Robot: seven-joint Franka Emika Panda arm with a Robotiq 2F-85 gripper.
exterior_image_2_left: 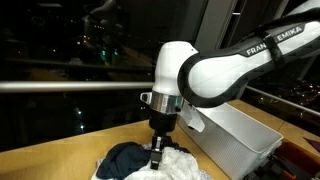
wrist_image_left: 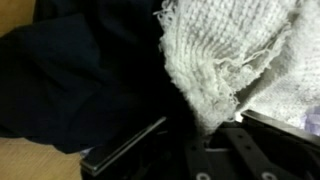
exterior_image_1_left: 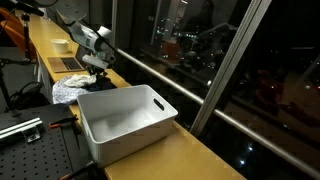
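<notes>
The gripper lifts up from the pile next, then moves over the white bin to release the bundle of cloth, as the bin stands open and empty.
My gripper [exterior_image_2_left: 157,153] points straight down into a pile of clothes on a wooden counter [exterior_image_2_left: 55,165]. The pile holds a dark navy cloth [exterior_image_2_left: 125,160] and a white, coarse-woven towel [exterior_image_2_left: 188,166]. In the wrist view the fingers [wrist_image_left: 200,132] are shut on the cloth, with the frayed edge of the white towel [wrist_image_left: 235,50] between them and the dark cloth [wrist_image_left: 80,80] to its left. In an exterior view the gripper [exterior_image_1_left: 95,72] is over the white towel [exterior_image_1_left: 68,92], just beyond a white bin.
An empty white plastic bin [exterior_image_1_left: 130,145] stands on the counter next to the pile; it also shows in an exterior view [exterior_image_2_left: 240,135]. A window with a metal rail [exterior_image_1_left: 170,85] runs along the counter. A bowl [exterior_image_1_left: 62,44] sits farther back. A perforated metal plate [exterior_image_1_left: 30,150] lies beside the bin.
</notes>
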